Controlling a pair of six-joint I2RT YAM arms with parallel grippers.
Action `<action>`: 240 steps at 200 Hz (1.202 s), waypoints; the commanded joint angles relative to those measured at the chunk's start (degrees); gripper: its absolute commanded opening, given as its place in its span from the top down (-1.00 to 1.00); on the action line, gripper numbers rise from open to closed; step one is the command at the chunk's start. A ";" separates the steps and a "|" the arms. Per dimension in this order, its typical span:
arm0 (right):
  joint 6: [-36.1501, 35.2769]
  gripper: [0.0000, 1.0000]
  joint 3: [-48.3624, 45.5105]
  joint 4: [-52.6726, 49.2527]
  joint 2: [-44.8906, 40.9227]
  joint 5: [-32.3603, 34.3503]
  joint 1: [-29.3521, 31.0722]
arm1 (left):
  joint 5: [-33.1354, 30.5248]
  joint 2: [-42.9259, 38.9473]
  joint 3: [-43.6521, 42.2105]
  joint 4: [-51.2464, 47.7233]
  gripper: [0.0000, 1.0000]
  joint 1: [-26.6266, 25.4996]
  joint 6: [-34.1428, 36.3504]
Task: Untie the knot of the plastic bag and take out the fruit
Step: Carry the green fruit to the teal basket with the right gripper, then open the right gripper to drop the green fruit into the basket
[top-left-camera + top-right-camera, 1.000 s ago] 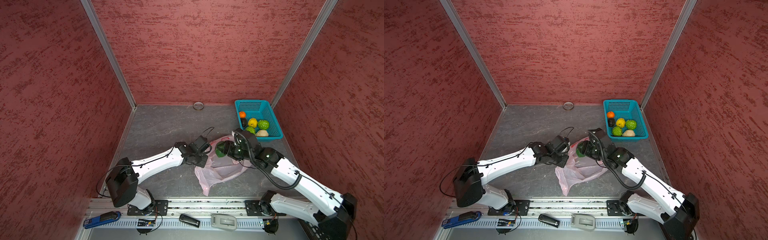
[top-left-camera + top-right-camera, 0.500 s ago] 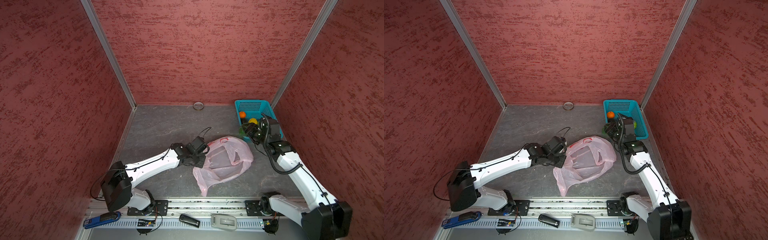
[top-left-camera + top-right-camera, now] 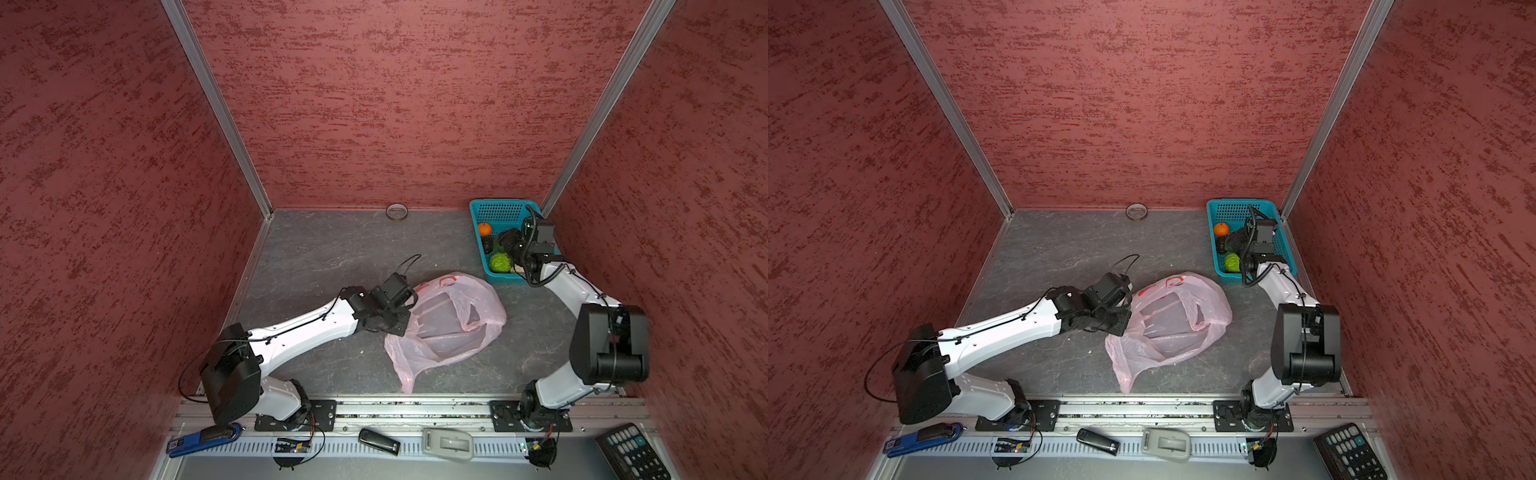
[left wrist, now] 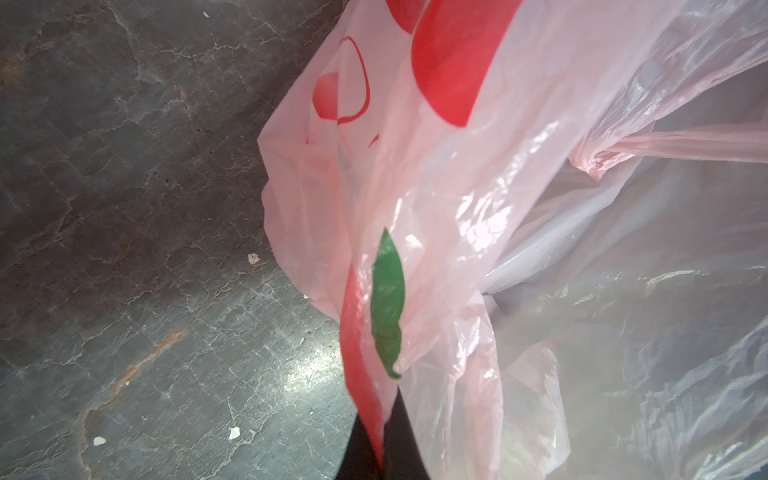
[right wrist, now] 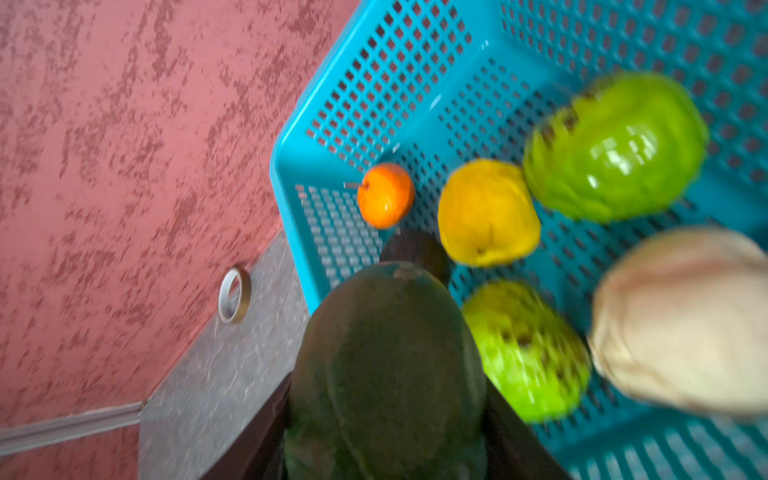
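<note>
I should carry the dark green fruit (image 5: 386, 353) outward with my right gripper and release it over the bare basket bottom beside the orange fruit.
The pale pink plastic bag (image 3: 449, 328) (image 3: 1171, 328) lies slack on the grey floor with its mouth open. The knot is out of view. My left gripper (image 3: 401, 320) (image 4: 380, 432) is shut on the bag's (image 4: 457, 208) printed rim. My right gripper (image 3: 505, 245) (image 5: 386, 386) is shut on a dark green fruit (image 5: 386, 353) above the teal basket (image 3: 498, 212) (image 5: 415, 83). In the basket lie an orange fruit (image 5: 385, 195), a yellow one (image 5: 488, 212), two bright green ones (image 5: 615, 145) (image 5: 528, 349), a beige one (image 5: 681, 324) and a blackish one (image 5: 415, 249).
A tape ring (image 3: 397, 211) (image 5: 233, 295) lies by the back wall. Red walls close in three sides, and the basket sits in the back right corner. On the front rail lie a blue tool (image 3: 203, 438), a black device (image 3: 379, 441) and a remote (image 3: 631, 451).
My right gripper has carried the dark green fruit out of the bag and back to the basket. The bag has slumped open. The left gripper has kept its hold and barely moved.
</note>
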 commanded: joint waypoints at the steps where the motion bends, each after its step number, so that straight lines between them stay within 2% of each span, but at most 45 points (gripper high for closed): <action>1: -2.67 -0.04 5.00 4.01 4.54 1.32 -1.29 | 0.17 -1.82 -0.52 -0.26 1.00 0.28 -0.09; 61: -5.94 -0.12 14.80 1.51 16.02 1.67 -2.94 | 0.09 -2.88 -0.94 0.20 1.00 -0.09 -1.63; 83: -7.10 -0.28 20.14 -0.38 20.64 0.12 -3.48 | -0.06 -2.88 -1.33 0.44 1.00 -0.57 -2.11; 119: -9.25 -0.70 27.24 -5.19 25.29 -0.88 -3.47 | 0.04 -2.81 -1.14 0.09 1.00 -0.91 -2.29; 152: -10.54 -0.83 25.88 -6.46 22.90 -1.39 -3.40 | -0.19 -3.05 -0.85 -0.08 1.00 -1.27 -2.50; 176: -11.60 -0.84 22.57 -7.68 18.79 -3.65 -3.09 | -0.24 -2.57 -0.07 -0.08 0.82 -1.52 -2.12; 191: -12.47 -0.84 19.59 -8.93 14.76 -6.15 -2.69 | -0.17 -2.08 0.99 -0.17 0.78 -1.64 -1.45; 221: -17.43 -0.84 13.45 -16.08 4.64 -12.19 -0.23 | -0.11 -1.13 2.91 -0.48 1.00 -1.72 -0.48; 240: -21.43 -0.84 8.60 -22.07 -3.38 -13.34 2.39 | -0.01 -0.71 3.34 -0.44 1.00 -1.58 -0.14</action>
